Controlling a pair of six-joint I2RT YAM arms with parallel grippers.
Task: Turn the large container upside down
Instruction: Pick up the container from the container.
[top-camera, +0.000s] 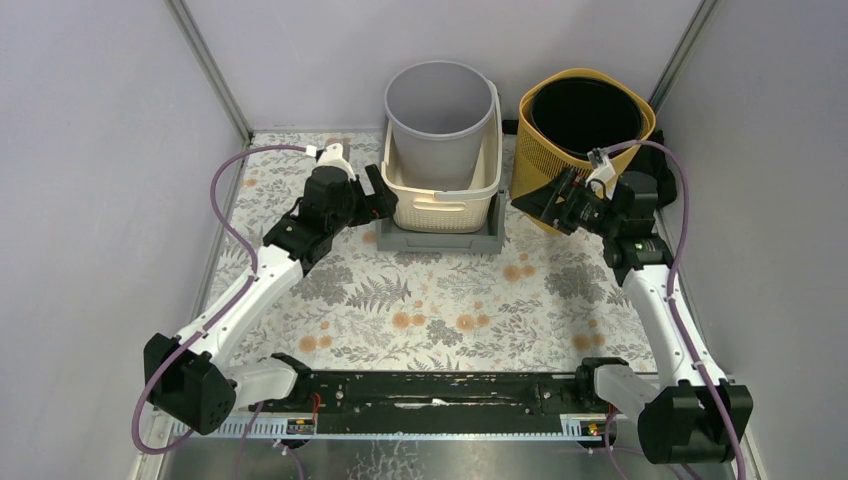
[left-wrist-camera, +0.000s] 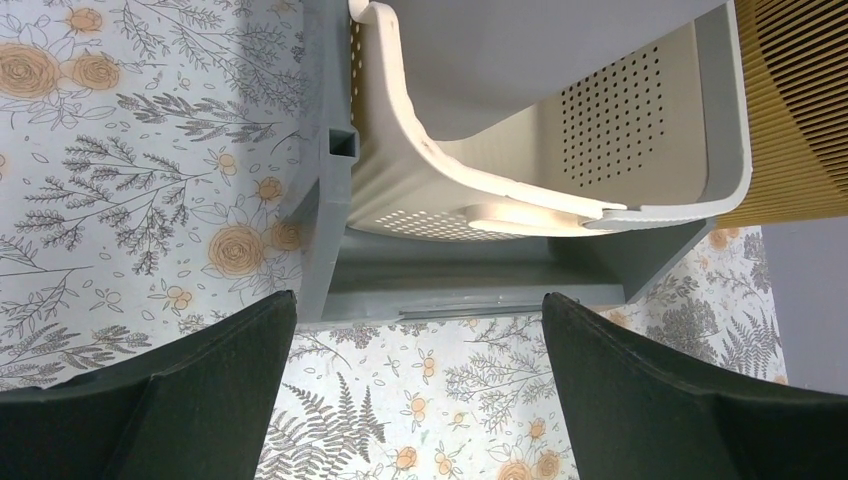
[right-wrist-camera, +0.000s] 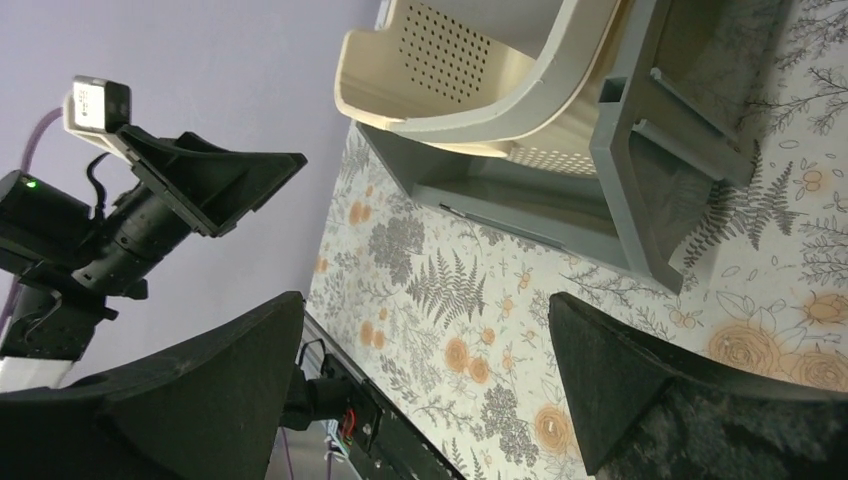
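My left gripper reaches outward along the basket to the grey bucket's rim next, onto the rim's closest side, whose thin edge fits between open fingers.
A tall grey bucket stands upright inside a cream perforated basket, which sits in a low grey tray at the back middle. My left gripper is open and empty at the basket's left side, with nothing between its fingers. In the left wrist view, the basket and the tray lie just ahead of the left gripper. My right gripper is open and empty to the right of the tray. In the right wrist view, the right gripper faces the basket and the tray.
A yellow slatted basket holding a black bucket stands at the back right, close behind my right gripper. Grey walls close in the back and both sides. A black rail runs along the near edge.
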